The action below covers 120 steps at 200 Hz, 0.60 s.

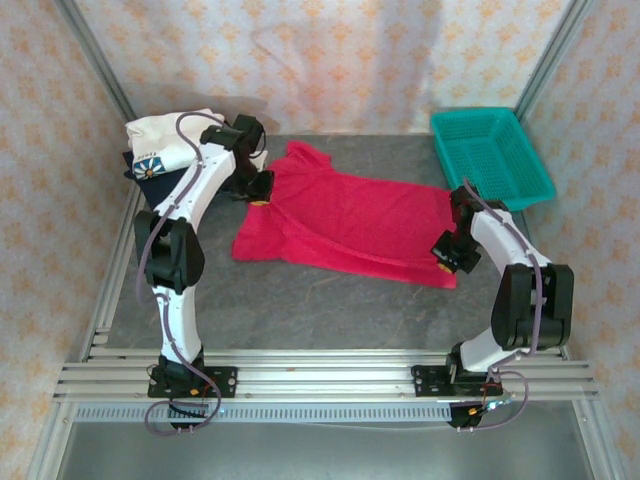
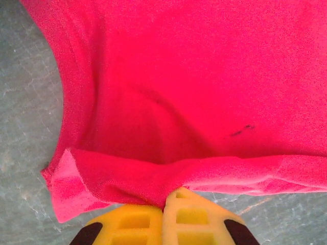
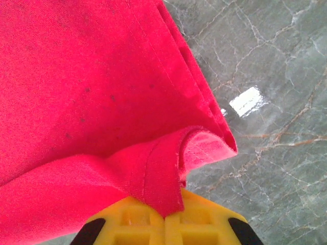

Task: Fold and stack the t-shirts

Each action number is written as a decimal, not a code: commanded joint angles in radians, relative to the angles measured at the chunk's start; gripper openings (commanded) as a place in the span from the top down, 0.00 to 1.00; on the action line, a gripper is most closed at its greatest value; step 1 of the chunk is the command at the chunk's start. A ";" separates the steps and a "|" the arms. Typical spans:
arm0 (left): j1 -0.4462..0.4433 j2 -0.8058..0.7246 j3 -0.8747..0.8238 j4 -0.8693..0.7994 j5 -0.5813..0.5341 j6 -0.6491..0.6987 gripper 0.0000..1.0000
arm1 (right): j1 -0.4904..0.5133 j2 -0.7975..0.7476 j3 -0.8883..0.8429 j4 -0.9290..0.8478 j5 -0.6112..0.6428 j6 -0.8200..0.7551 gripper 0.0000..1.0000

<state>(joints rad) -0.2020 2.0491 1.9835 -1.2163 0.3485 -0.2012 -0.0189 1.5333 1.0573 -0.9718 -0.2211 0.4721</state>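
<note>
The fold still stands up, so the robot's left gripper should carry it just outward onto the flat red cloth (image 1: 281, 184) and let it go.
A bright red t-shirt (image 1: 350, 225) lies spread across the middle of the grey table. My left gripper (image 1: 259, 199) is shut on its left edge, near the sleeve; in the left wrist view the yellow fingers (image 2: 127, 222) pinch a fold of red cloth (image 2: 204, 102). At the shirt's right hem corner my right gripper (image 1: 443, 264) is shut too, and the right wrist view has its yellow fingers (image 3: 204, 224) clamping a hem strip of the red shirt (image 3: 92, 81). A white t-shirt with a blue round emblem (image 1: 165, 145) sits at the back left, over a dark navy one (image 1: 150, 180).
A teal mesh basket (image 1: 493, 153) stands at the back right corner. Patterned walls and metal posts close in the table on three sides. Bare grey tabletop (image 1: 330, 310) lies in front of the red shirt.
</note>
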 commanded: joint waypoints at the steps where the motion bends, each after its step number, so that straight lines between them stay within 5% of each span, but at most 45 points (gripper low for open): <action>1: 0.008 0.044 0.073 -0.047 -0.043 0.064 1.00 | -0.009 0.037 0.036 0.009 0.013 -0.023 1.00; 97: -0.031 0.282 0.388 -0.027 -0.040 0.122 1.00 | -0.028 0.196 0.130 0.028 0.033 -0.047 1.00; 120: -0.035 0.329 0.417 0.018 -0.073 0.054 0.83 | -0.032 0.252 0.171 0.056 0.038 -0.037 0.91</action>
<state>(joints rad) -0.2241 2.3302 2.3501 -1.2434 0.3244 -0.1051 -0.0402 1.7351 1.1763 -0.9390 -0.2222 0.4408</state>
